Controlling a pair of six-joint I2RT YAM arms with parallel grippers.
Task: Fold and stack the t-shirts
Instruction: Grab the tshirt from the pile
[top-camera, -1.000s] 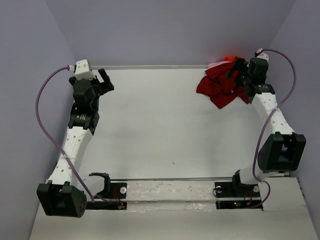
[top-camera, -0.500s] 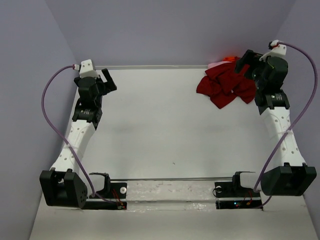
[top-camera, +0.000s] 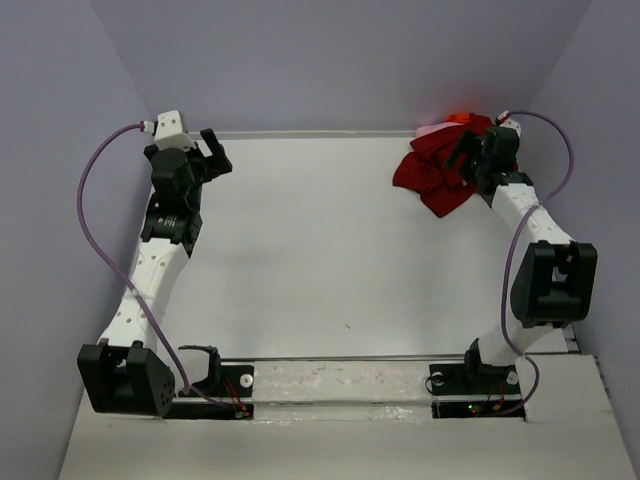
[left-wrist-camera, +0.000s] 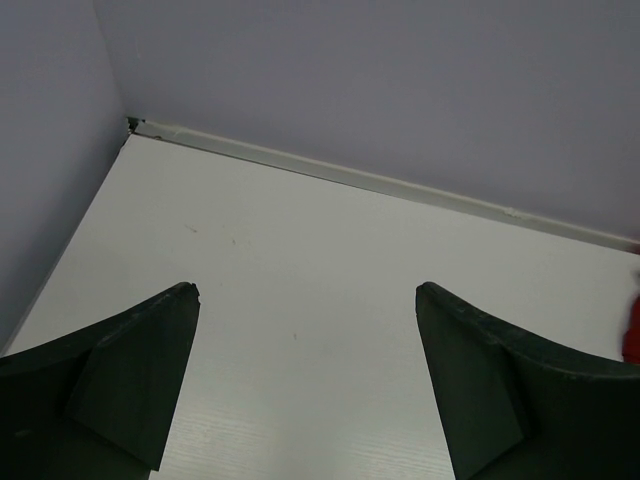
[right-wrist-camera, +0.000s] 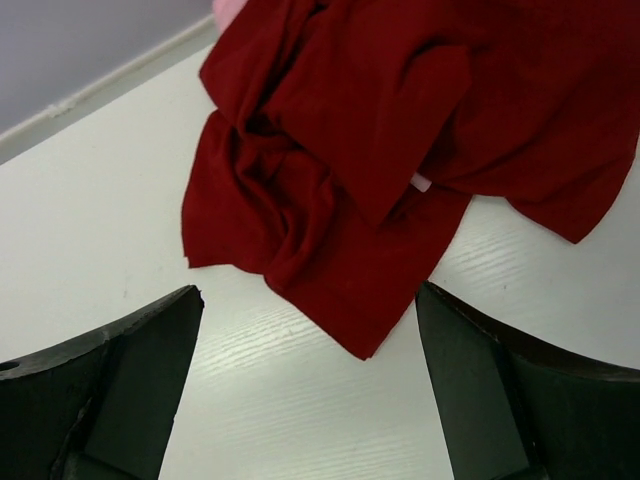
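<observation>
The robot's right gripper will next move away from the robot's base and down onto the bunched middle of the dark red t-shirt (top-camera: 447, 156) (right-wrist-camera: 396, 98).
A crumpled dark red t-shirt (top-camera: 438, 172) lies at the table's far right corner and fills the upper part of the right wrist view (right-wrist-camera: 400, 150). A light pink shirt (top-camera: 428, 129) and a bright orange shirt (top-camera: 460, 118) peek out behind it; a pink edge shows in the right wrist view (right-wrist-camera: 228, 8). My right gripper (top-camera: 472, 152) is open and empty above the red shirt's near corner (right-wrist-camera: 310, 300). My left gripper (top-camera: 212, 155) is open and empty over bare table at the far left (left-wrist-camera: 305, 290).
The white table (top-camera: 320, 250) is boxed in by lilac walls at the back and both sides. A pale strip (left-wrist-camera: 380, 185) runs along the back edge. Purple cables loop from both wrists.
My right arm moved lower over the red shirt. My left arm shifted slightly toward the far left corner. The shirts have not moved.
</observation>
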